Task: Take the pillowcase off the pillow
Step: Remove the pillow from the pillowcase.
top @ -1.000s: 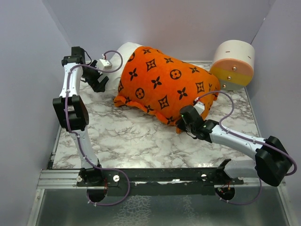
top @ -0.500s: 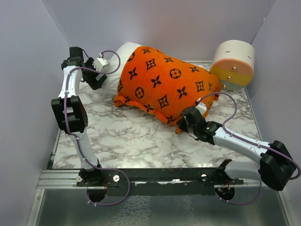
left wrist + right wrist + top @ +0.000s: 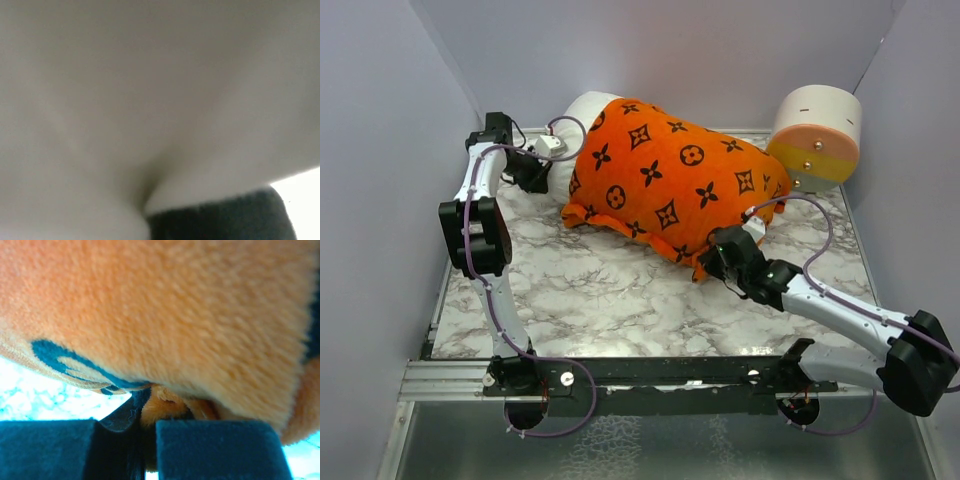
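Note:
My right gripper is going to pull the tuft to the right in the top view next, away from the pillow's white end, and let go of it, because the orange pillowcase has to slide off the pillow while my left gripper holds that white end.
The pillow shows only as a white end poking out of the orange pillowcase with black motifs, lying across the back of the table. My left gripper presses into that white end. In the left wrist view white pillow fabric fills the frame, creased down toward one dark finger. My right gripper sits at the pillowcase's near right hem. In the right wrist view it is shut on a tuft of orange pillowcase edge.
A white, orange and yellow cylinder stands at the back right corner. Grey walls close in on the left, back and right. The marble tabletop lies between the pillow and the arm bases.
My left gripper has moved right, into the pillow's white end, and closed there. My right gripper has risen slightly, still gripping the pillowcase hem.

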Tool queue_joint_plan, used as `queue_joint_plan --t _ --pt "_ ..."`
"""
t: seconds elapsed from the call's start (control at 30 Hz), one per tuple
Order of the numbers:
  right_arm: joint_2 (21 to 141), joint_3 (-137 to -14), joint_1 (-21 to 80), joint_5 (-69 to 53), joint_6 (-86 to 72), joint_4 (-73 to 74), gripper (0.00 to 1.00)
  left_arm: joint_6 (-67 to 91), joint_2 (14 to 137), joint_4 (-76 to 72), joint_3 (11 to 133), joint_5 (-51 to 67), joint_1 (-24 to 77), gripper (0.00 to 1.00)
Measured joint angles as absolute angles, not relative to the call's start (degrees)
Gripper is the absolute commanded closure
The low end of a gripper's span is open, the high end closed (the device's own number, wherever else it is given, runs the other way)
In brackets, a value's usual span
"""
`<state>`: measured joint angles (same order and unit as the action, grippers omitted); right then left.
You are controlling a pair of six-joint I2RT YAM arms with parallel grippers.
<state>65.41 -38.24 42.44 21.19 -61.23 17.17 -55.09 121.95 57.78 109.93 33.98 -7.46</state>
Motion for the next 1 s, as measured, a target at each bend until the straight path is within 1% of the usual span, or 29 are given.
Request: queue_joint_plan --t 0.2,0.33,0.43,0.63,1.0 --pt "61.65 -37.5 39.27 21.54 -61.3 19.46 0.99 -50.37 121.95 54.52 110.26 32.25 -7.94 1.0" --pt "57.3 -35.53 32.49 21.34 -61.65 22.35 0.99 -46.72 121.93 50.85 110.34 29.91 -9.63 1.0" --pt "51.27 -32.82 26.24 21.12 -62.08 24.99 0.99 -43.86 121.93 48.18 111.22 27.55 -11.44 1.0" --pt "41.65 -31.27 20.14 16.71 -64.97 27.22 0.99 -40.64 121.34 47.88 112.07 26.35 -14.11 1.0" --pt "31.62 -30.35 18.79 14.66 -75.61 35.42 0.99 -38.28 123.11 48.51 116.71 23.03 -14.13 1.0"
